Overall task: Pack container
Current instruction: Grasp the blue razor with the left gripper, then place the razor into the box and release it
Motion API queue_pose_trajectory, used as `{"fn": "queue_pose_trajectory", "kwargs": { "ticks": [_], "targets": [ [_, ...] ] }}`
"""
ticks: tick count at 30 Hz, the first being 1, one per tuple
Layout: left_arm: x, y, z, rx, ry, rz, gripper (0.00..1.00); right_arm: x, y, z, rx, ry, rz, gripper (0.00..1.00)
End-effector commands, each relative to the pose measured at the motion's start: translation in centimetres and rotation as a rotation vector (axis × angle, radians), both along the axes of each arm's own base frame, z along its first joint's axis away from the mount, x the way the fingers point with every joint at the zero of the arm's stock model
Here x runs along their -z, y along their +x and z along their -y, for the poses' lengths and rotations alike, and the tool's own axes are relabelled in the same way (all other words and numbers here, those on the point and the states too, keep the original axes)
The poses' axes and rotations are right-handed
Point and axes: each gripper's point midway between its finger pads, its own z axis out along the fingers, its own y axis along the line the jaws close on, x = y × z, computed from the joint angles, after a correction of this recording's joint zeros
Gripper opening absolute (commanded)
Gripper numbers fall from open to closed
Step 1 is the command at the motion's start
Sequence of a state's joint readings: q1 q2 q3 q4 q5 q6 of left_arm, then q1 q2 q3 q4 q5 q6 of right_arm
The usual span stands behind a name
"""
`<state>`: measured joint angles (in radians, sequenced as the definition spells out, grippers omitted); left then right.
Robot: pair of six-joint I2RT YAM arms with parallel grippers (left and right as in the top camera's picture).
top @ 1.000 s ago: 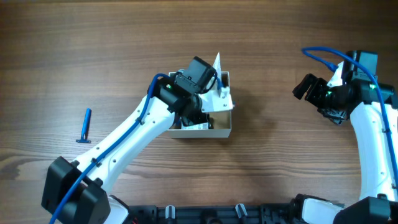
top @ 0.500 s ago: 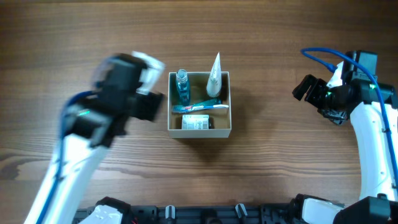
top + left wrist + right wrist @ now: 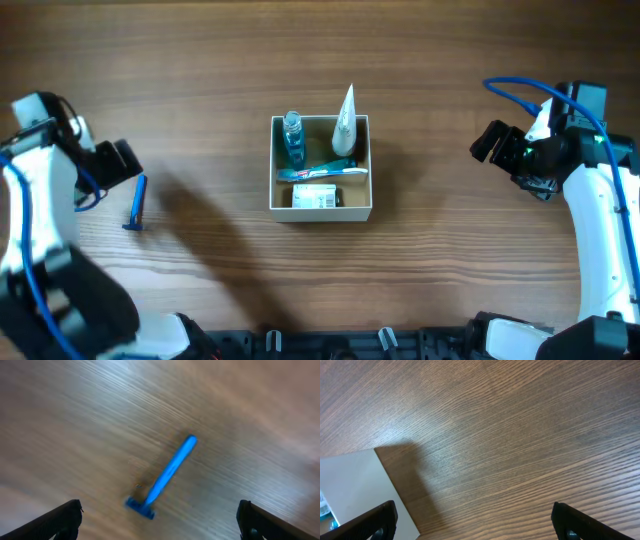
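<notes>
The left gripper moves down toward the table next, open fingers around the razor's slim blue handle, since the razor lies flat below them.
The container (image 3: 370, 165), a square box with white walls and a tan inside, sits mid-table and holds a blue bottle (image 3: 292, 137), a white tube (image 3: 345, 122), a toothbrush (image 3: 322, 173) and a small white box (image 3: 316, 198). Its white wall shows in the right wrist view (image 3: 355, 492). A blue razor (image 3: 135, 203) lies on the table at the left; it shows blurred in the left wrist view (image 3: 165, 475). My left gripper (image 3: 118, 160) is open and empty just above the razor. My right gripper (image 3: 490, 142) is open and empty, right of the container.
Wood-grain table (image 3: 450, 280) all round. A dark rail runs along the front edge (image 3: 330, 345).
My left arm has swung from over the container far to the left, ending above the razor. The container's contents are now uncovered. The right arm has not moved.
</notes>
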<state>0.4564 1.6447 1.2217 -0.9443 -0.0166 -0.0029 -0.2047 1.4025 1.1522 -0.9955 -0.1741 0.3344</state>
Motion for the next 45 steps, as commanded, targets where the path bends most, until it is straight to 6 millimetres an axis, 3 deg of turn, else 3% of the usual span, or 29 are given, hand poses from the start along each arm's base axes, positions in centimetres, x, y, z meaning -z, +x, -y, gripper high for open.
{"fn": "queue_pose_trajectory", "kwargs": {
  "ticks": [1,6,16,21,24,28,30,37,39,43,45],
  "targets": [
    [5.0,0.7,2.6,0.053,-0.108,-0.100,1.00,0.4,-0.2,0.3,-0.010,-0.019,-0.012,1.00],
    [9.1,0.3,3.9,0.099,-0.120,-0.220,1.00,0.4,-0.2,0.3,-0.010,-0.020,-0.012,1.00],
    [11.1,-1.2,3.4,0.092,-0.092,-0.310,0.98,0.4,-0.2,0.3,-0.011,-0.020,-0.012,1.00],
    [11.4,-1.9,3.4,0.092,-0.090,-0.330,0.74,0.4,-0.2,0.3,-0.011,-0.019,-0.014,1.00],
    [11.4,-1.9,3.8,0.093,-0.112,-0.324,0.65,0.4,-0.4,0.2,-0.012,-0.018,-0.022,1.00],
    [11.4,-1.9,3.8,0.093,-0.113,-0.325,0.34,0.5,-0.4,0.2,-0.011,-0.018,-0.023,1.00],
    [11.4,-1.9,4.0,0.093,-0.121,-0.324,0.27,0.5,-0.5,0.2,-0.012,-0.017,-0.024,1.00],
    [11.4,-1.9,4.1,0.093,-0.124,-0.323,0.13,0.5,-0.4,0.2,-0.012,-0.018,-0.023,1.00],
    [11.4,-1.8,4.2,0.093,-0.131,-0.320,0.04,0.5,-0.4,0.2,-0.012,-0.018,-0.023,1.00],
    [10.9,-1.4,4.6,0.095,-0.157,-0.307,0.04,0.5,-0.4,0.2,-0.012,-0.018,-0.023,1.00],
    [9.5,-0.1,5.3,0.098,-0.211,-0.272,0.04,0.4,-0.4,0.2,-0.011,-0.018,-0.022,1.00]
  ]
}}
